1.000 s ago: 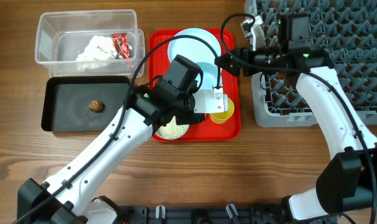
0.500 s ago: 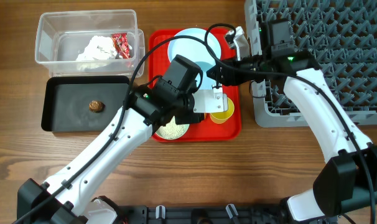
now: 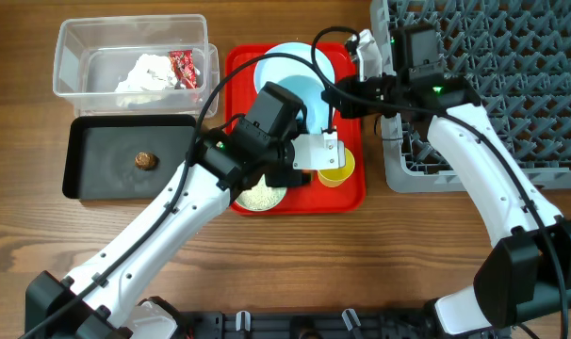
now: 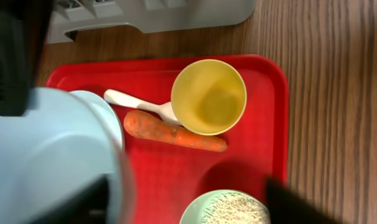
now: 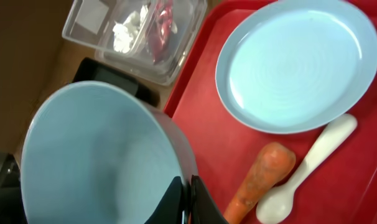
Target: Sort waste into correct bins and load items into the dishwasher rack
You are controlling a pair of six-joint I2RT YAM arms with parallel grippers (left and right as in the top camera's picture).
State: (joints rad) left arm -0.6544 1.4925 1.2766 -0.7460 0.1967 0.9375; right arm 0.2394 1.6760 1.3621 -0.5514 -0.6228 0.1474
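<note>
My right gripper should move outward, to the right in the overhead view, then down to the rack's far wires and release, as its bowl is empty.
My right gripper (image 5: 188, 193) is shut on the rim of an empty pale blue bowl (image 5: 95, 155), held above the red tray (image 5: 201, 106). My left gripper (image 4: 188, 202) is open, its fingers wide apart, with the same bowl's (image 4: 51, 155) rim just inside the left finger. On the tray lie the pale blue plate (image 5: 297, 62), the orange carrot (image 4: 173, 132), the white spoon (image 4: 135, 102), the yellow cup (image 4: 208, 96) and a second bowl holding rice (image 4: 229, 208). The grey rack (image 3: 493, 85) stands at the right.
The clear bin (image 3: 135, 61) at the back left holds white tissue (image 3: 149, 73) and the red wrapper (image 3: 182, 68). In front of it the black bin (image 3: 97, 165) holds the brown lump (image 3: 146, 160). Both arms cross over the tray (image 3: 351, 193).
My right arm moved a little over the tray and its jaws closed on the bowl's rim. My left gripper opened and let the bowl go.
</note>
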